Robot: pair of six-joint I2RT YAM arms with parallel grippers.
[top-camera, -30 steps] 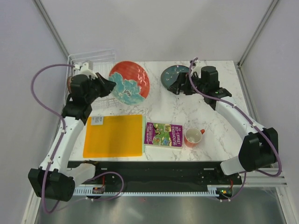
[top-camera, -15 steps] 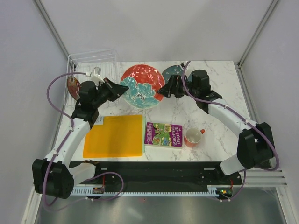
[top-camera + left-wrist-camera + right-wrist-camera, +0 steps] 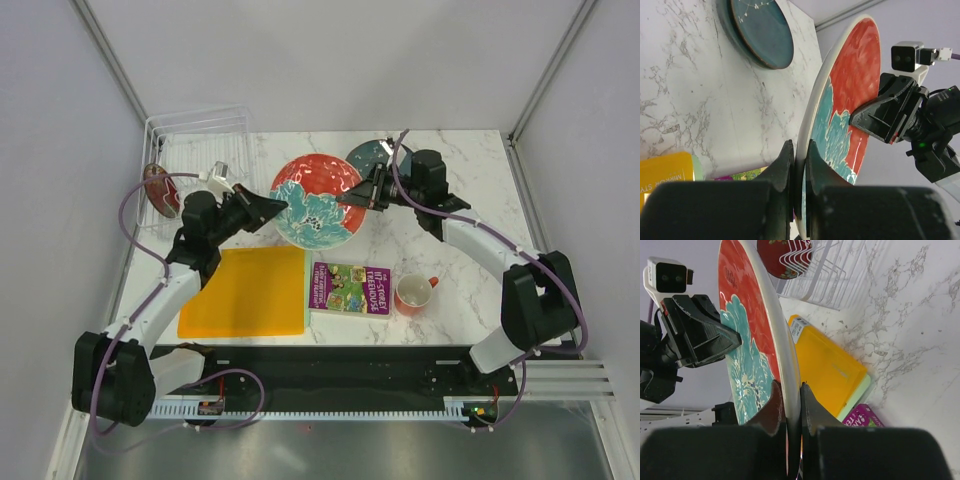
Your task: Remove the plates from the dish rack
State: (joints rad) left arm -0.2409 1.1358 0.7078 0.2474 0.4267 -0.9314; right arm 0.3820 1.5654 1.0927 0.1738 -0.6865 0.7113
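Note:
My right gripper goes outward and down over the dark teal plate (image 3: pixel 372 160) next and releases there, because it already lies flat with its top side open for stacking.
A red and teal plate (image 3: pixel 318 200) hangs tilted over the middle of the table, held from both sides. My left gripper (image 3: pixel 283 207) is shut on its left rim, the fingers (image 3: pixel 785 165) pinching the edge. On the opposite rim my right gripper (image 3: pixel 352 197) is shut too, seen close up as the right gripper (image 3: pixel 792 395) clamping the plate (image 3: pixel 747 340). A dark teal plate (image 3: pixel 365 157) lies flat at the back, partly behind the right arm. The dish rack (image 3: pixel 200 135) stands at the back left with a red patterned plate (image 3: pixel 160 188) upright in it.
A flat orange object (image 3: pixel 245 290) lies at the front left. Beside it lies a purple book (image 3: pixel 350 288), and an orange-red mug (image 3: pixel 413 294) stands right of the book. Both arms reach inward and meet over the table's middle.
The left arm carried the red and teal plate rightward and nearer, away from the rack. The right gripper swung left from the dark teal plate and shut on the plate's right rim.

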